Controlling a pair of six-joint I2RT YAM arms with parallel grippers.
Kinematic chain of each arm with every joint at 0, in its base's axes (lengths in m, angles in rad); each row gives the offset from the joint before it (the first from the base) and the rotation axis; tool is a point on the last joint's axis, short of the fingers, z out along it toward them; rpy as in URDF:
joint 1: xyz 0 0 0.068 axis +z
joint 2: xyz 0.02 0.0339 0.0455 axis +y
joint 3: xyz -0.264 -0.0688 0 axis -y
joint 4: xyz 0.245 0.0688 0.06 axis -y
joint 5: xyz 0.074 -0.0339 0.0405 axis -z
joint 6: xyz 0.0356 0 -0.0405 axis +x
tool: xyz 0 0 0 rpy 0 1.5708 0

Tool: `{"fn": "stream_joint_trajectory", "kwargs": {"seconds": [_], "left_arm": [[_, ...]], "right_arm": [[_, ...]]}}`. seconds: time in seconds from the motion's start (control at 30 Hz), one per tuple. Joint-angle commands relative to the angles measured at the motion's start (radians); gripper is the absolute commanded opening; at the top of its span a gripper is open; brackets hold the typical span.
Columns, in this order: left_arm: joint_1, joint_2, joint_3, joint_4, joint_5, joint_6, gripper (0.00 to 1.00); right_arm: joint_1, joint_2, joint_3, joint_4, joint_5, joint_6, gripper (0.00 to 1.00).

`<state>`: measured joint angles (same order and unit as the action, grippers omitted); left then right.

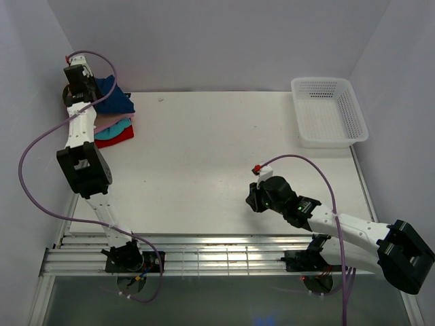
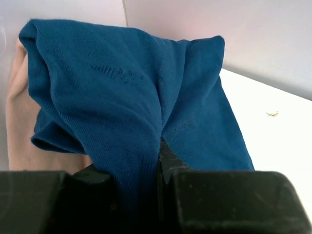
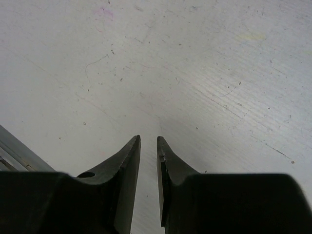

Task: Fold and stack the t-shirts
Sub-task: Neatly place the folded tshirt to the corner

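Note:
My left gripper moves down to the left in the wrist view next. It then releases the fold over the uncovered dusty-pink strip (image 2: 31,139), which lies below it on that side.
The navy blue tee (image 1: 117,99) hangs bunched over the stack of folded tees at the table's far left corner, with pink (image 1: 107,125), teal (image 1: 115,132) and red (image 1: 122,138) layers showing below it. My left gripper (image 1: 80,87) is shut on a fold of the navy tee (image 2: 122,83), which drapes forward from the jaws (image 2: 141,163). A dusty-pink tee (image 2: 19,131) shows beneath it. The chest print is hidden. My right gripper (image 1: 253,197) hovers low over bare table, its fingers (image 3: 148,140) nearly together with a narrow gap and nothing between them.
A white mesh basket (image 1: 329,112) stands at the far right corner. The back and left walls stand close behind the stack. The table's metal front rail (image 1: 204,255) runs between the arm bases.

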<state>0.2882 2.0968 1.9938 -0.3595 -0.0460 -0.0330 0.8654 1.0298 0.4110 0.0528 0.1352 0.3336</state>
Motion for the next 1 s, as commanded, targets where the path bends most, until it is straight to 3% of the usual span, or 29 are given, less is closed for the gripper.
{"fn": "stream_joint_trajectory", "kwargs": {"seconds": [0.0, 0.27, 0.57, 0.7, 0.77, 0.83, 0.87, 0.93, 0.97], "left_arm": [[0.0, -0.112, -0.049, 0.096, -0.044, -0.018, 0.0], [0.057, -0.107, -0.121, 0.136, -0.158, -0.062, 0.0], [0.101, -0.048, -0.158, 0.2, -0.397, -0.125, 0.0], [0.111, 0.005, -0.147, 0.173, -0.342, -0.163, 0.0], [0.111, 0.017, -0.148, 0.157, -0.333, -0.188, 0.14], [0.111, 0.017, -0.151, 0.148, -0.324, -0.199, 0.41], [0.111, 0.009, -0.15, 0.143, -0.321, -0.2, 0.64], [0.109, -0.006, -0.145, 0.142, -0.308, -0.211, 0.76], [0.108, -0.017, -0.136, 0.137, -0.296, -0.217, 0.96]], "right_arm": [[0.006, -0.011, 0.015, 0.006, -0.002, 0.007, 0.26], [0.006, -0.04, 0.022, -0.045, 0.02, -0.002, 0.26], [0.007, -0.088, 0.017, -0.085, 0.007, 0.012, 0.26], [0.007, -0.102, 0.009, -0.1, 0.018, 0.015, 0.26], [0.007, -0.102, 0.009, -0.106, 0.023, 0.016, 0.26], [0.007, -0.103, 0.009, -0.116, 0.023, 0.021, 0.26], [0.007, -0.106, 0.009, -0.114, 0.023, 0.024, 0.26], [0.009, -0.112, 0.006, -0.114, 0.021, 0.027, 0.26], [0.009, -0.114, 0.006, -0.116, 0.021, 0.028, 0.27]]}}
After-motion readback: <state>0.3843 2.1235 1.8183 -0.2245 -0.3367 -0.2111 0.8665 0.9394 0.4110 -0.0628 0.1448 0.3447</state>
